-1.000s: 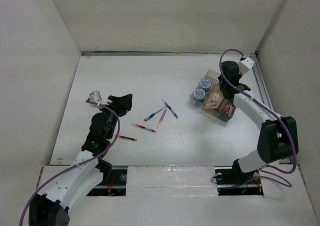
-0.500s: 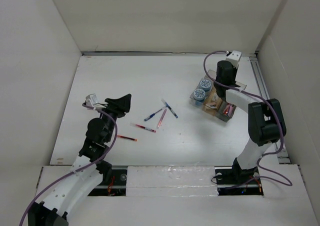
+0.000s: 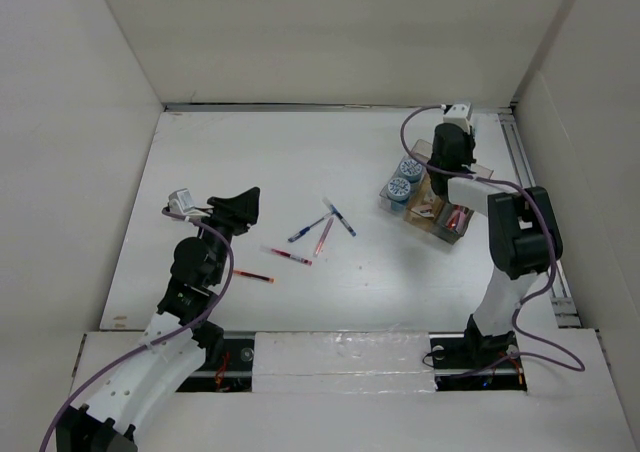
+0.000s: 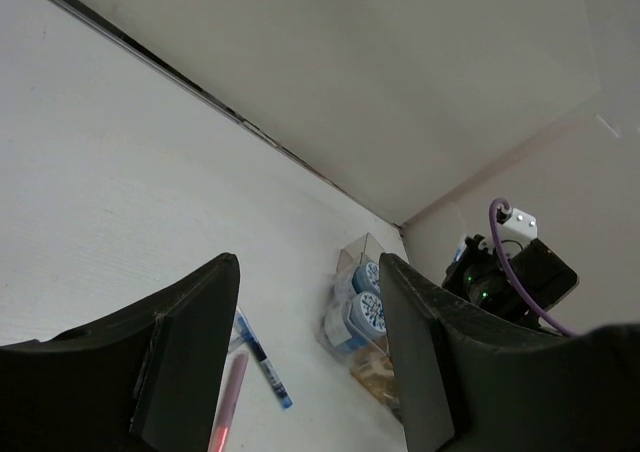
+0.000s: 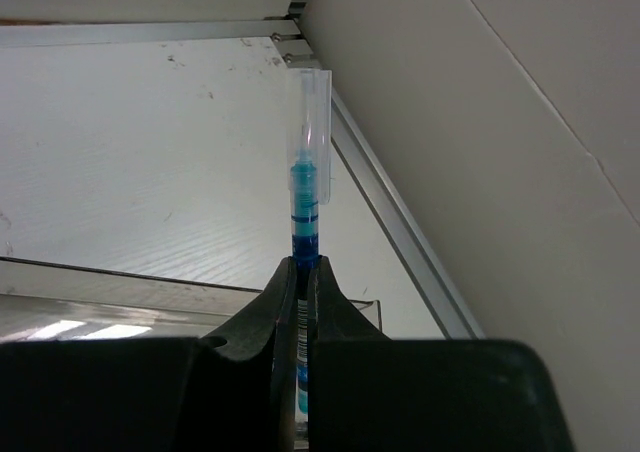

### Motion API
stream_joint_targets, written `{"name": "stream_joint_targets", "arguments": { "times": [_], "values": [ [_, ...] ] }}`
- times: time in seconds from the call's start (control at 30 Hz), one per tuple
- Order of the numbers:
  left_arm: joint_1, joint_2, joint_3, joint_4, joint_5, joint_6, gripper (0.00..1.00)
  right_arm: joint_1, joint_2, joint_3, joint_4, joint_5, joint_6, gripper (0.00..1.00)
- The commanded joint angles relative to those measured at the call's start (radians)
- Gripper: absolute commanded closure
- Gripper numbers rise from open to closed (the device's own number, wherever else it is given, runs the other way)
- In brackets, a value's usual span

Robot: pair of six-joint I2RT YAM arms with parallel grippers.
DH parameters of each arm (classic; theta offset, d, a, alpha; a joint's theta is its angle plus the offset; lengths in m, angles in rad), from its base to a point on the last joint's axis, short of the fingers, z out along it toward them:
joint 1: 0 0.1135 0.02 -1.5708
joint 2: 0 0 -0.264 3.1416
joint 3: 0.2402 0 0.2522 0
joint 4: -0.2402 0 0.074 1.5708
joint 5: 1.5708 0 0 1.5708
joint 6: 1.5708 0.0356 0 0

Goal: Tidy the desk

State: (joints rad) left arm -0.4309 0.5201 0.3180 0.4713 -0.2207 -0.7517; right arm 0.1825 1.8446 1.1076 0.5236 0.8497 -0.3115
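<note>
The tray's far section [image 5: 190, 320] is open just back from the gripper, so my right gripper will next move back a little over it and let go of the blue pen [image 5: 305, 187].
The white desk [image 3: 250, 162] holds several loose pens at its middle: two blue [image 3: 340, 217], one pink [image 3: 323, 237] and two red [image 3: 287, 256]. A clear compartment tray [image 3: 420, 224] stands at the right. My right gripper [image 5: 303, 267] is shut on a blue pen [image 5: 305, 187] with a clear cap, held roughly level over the tray's far edge [image 5: 120, 290], pointing to the back. In the top view it [image 3: 448, 162] sits above the tray's back. My left gripper [image 3: 240, 200] is open and empty, raised over the desk's left part, facing the pens [image 4: 262, 364] and the tray [image 4: 365, 252].
Two blue-lidded jars [image 3: 405, 177] and small packets [image 3: 445, 212] fill the tray. Metal rails run along the desk's far edge [image 3: 300, 106] and right edge [image 3: 525, 182]. White walls enclose the desk on three sides. One red pen [image 3: 253, 275] lies near my left arm.
My right wrist has swung left and back over the tray's far side, still holding the blue pen. My left gripper has shifted slightly, still open.
</note>
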Motion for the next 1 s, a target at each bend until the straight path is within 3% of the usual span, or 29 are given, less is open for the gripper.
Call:
{"name": "stream_joint_targets", "arguments": {
  "times": [0.0,0.6,0.97],
  "values": [
    [-0.003,-0.009,-0.008,0.046,-0.012,0.018,0.46,-0.008,0.005,-0.003,0.079,0.032,-0.008,1.0],
    [-0.003,-0.012,-0.005,0.036,-0.011,0.018,0.46,-0.021,0.056,-0.057,0.066,0.095,0.144,1.0],
    [-0.003,-0.005,-0.004,0.04,-0.012,0.02,0.46,-0.003,0.096,-0.014,0.139,0.127,0.083,1.0]
  ]
}}
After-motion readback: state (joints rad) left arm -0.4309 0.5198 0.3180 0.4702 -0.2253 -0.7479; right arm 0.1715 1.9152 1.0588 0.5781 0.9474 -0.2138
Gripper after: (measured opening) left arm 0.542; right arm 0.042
